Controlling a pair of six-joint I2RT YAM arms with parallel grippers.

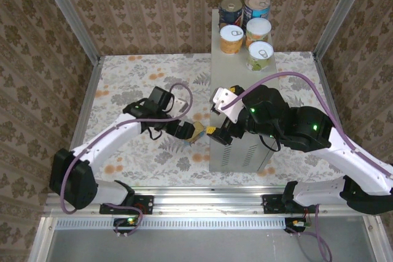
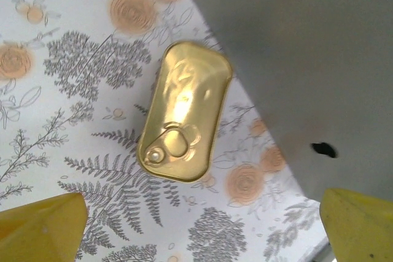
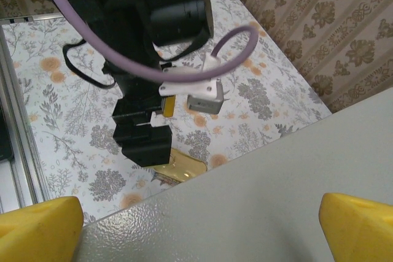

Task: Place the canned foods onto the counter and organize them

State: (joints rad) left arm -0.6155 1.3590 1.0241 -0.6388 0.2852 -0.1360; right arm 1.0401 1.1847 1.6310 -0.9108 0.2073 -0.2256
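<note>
My left gripper goes down and toward the counter next, fingers astride the tin's pull-tab end, which lies below the gripper, narrower than their gap.
A flat gold tin with a pull tab lies on the floral floor, close beside the tall grey counter. My left gripper hovers just above it, open, with nothing between its yellow fingertips. From above, the tin sits under the left gripper, left of the counter. Several round cans stand grouped at the counter's far end. My right gripper is open over the counter's near left edge. In the right wrist view, the tin peeks out beyond the counter top.
The floral floor stretches left of the counter, bounded by metal rails and patterned walls. The left arm's black wrist and purple cable hang close in front of the right gripper.
</note>
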